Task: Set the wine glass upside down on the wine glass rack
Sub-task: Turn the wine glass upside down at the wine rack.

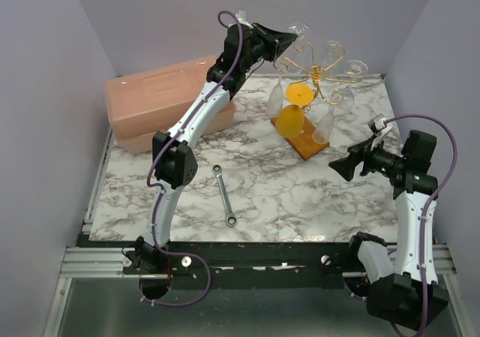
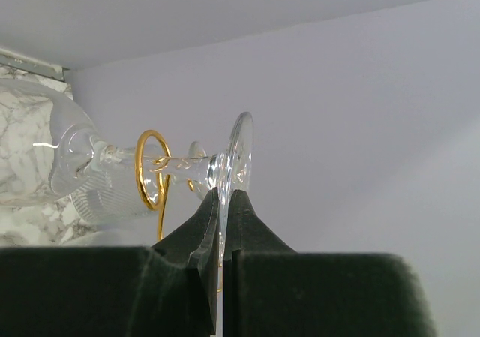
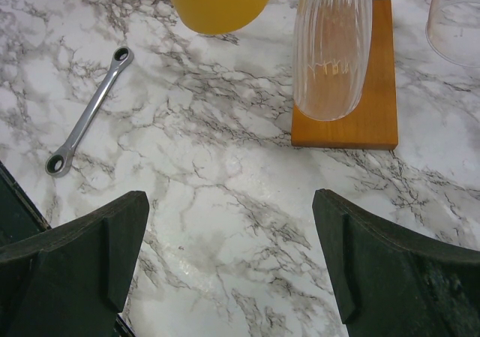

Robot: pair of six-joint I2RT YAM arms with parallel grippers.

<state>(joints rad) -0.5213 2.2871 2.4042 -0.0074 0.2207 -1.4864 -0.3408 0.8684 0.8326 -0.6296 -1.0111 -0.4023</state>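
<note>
I need to lower the foot onto the gold loop (image 1: 304,46) (image 2: 152,170) below my left gripper next and let go, because bare stem shows between the loop and the foot.
My left gripper (image 1: 289,37) is shut on the round foot of a clear wine glass (image 2: 241,157), high at the top of the wine glass rack (image 1: 319,74). In the left wrist view the glass's stem crosses a gold loop (image 2: 152,170) of the rack, and its bowl (image 2: 67,157) hangs away from me, upside down. The fingertips (image 2: 214,202) pinch the foot's edge. The rack's orange-brown base (image 1: 307,143) rests on the marble table. My right gripper (image 1: 337,164) hovers open over bare marble at the right (image 3: 232,262), holding nothing.
An orange glass (image 1: 291,119) and a ribbed clear glass (image 1: 324,125) hang on the rack, upside down. A wrench (image 1: 224,194) lies mid-table. A pink plastic box (image 1: 169,100) sits at the back left. Pale grey walls enclose the table.
</note>
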